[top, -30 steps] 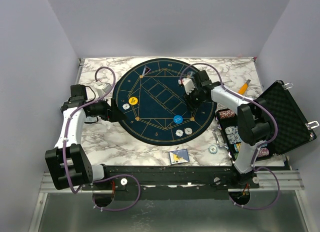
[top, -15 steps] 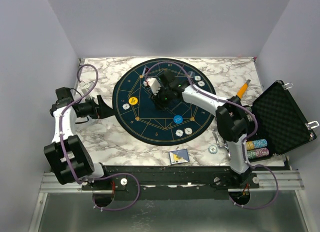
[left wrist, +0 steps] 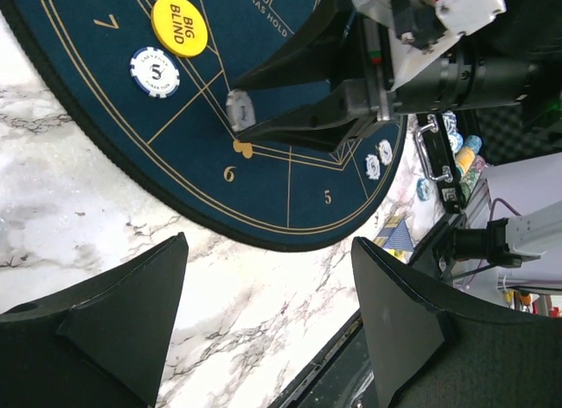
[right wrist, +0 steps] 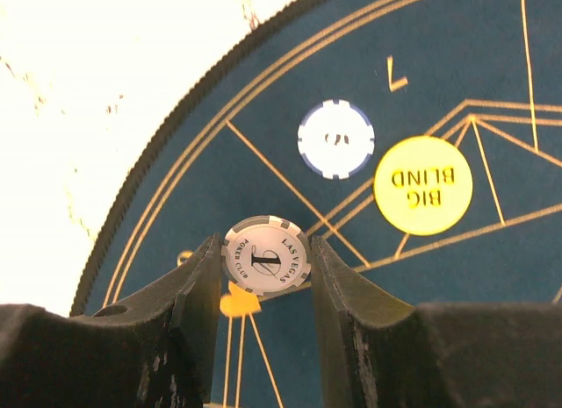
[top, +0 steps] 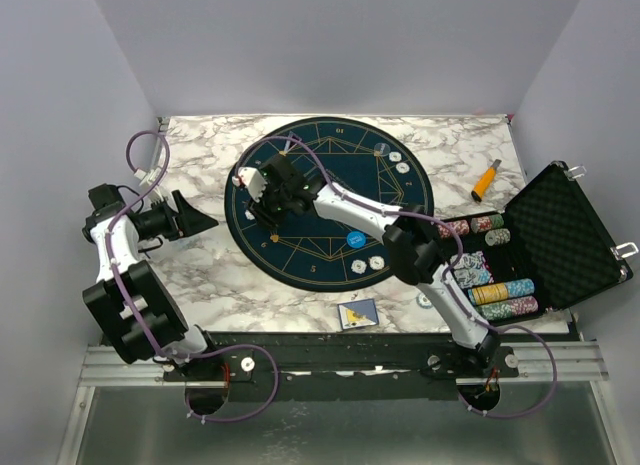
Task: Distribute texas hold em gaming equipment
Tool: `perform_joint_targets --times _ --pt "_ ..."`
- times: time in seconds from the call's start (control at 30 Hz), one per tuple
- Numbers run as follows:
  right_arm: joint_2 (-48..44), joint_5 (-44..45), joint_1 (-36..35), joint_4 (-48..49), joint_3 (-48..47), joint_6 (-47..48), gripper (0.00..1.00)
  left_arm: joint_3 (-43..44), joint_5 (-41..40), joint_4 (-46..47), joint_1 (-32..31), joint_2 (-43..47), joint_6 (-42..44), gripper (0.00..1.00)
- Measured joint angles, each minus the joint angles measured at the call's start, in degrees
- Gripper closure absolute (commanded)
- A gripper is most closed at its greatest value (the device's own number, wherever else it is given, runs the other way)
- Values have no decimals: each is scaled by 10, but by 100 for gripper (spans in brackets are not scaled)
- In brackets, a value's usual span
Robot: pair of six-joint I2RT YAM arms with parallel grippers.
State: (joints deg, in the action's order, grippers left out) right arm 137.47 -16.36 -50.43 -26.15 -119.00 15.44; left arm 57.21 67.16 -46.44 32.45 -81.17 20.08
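I should move my right gripper down and to the left in the top view next. I should release the white chip beside the blue-edged chip (right wrist: 335, 139), where the mat is bare.
My right gripper (right wrist: 266, 269) is shut on a white poker chip (right wrist: 266, 257) with a grey-striped rim, held flat just above the left part of the round blue mat (top: 330, 200). Just beyond the held chip lie a blue-edged chip (right wrist: 335, 139) and the yellow Big Blind button (right wrist: 422, 185). The left wrist view shows the same held chip (left wrist: 239, 110) between the right fingers. My left gripper (top: 200, 215) hangs open over the marble left of the mat, nothing in it. A blue button (top: 354, 239) and two chips (top: 368, 266) lie on the mat's near side.
Three more chips (top: 396, 156) sit at the mat's far right. A card (top: 357, 313) and a lone chip (top: 426, 299) lie on the marble near the front edge. The open black case (top: 560, 235) with chip rows stands at the right, an orange-handled tool (top: 487, 179) behind it.
My right arm has swept left across the mat, from its right-centre to its left part, carrying the chip. My left arm has drawn back left, off the mat's edge.
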Motion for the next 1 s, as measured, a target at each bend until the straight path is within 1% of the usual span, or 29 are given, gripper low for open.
perform_joint_targets --times 0.27,0.47,0.67,1.0 --pt "66 0 -13 10 -78 -13 67 0 12 0 2 0 0 22" --pt "100 2 -14 15 -94 -15 67 0 17 0 2 0 0 22" --pt "110 9 -14 29 -105 -14 66 0 21 0 5 0 0 22" --pt "150 19 -14 45 -163 -14 65 3 23 0 13 0 0 22"
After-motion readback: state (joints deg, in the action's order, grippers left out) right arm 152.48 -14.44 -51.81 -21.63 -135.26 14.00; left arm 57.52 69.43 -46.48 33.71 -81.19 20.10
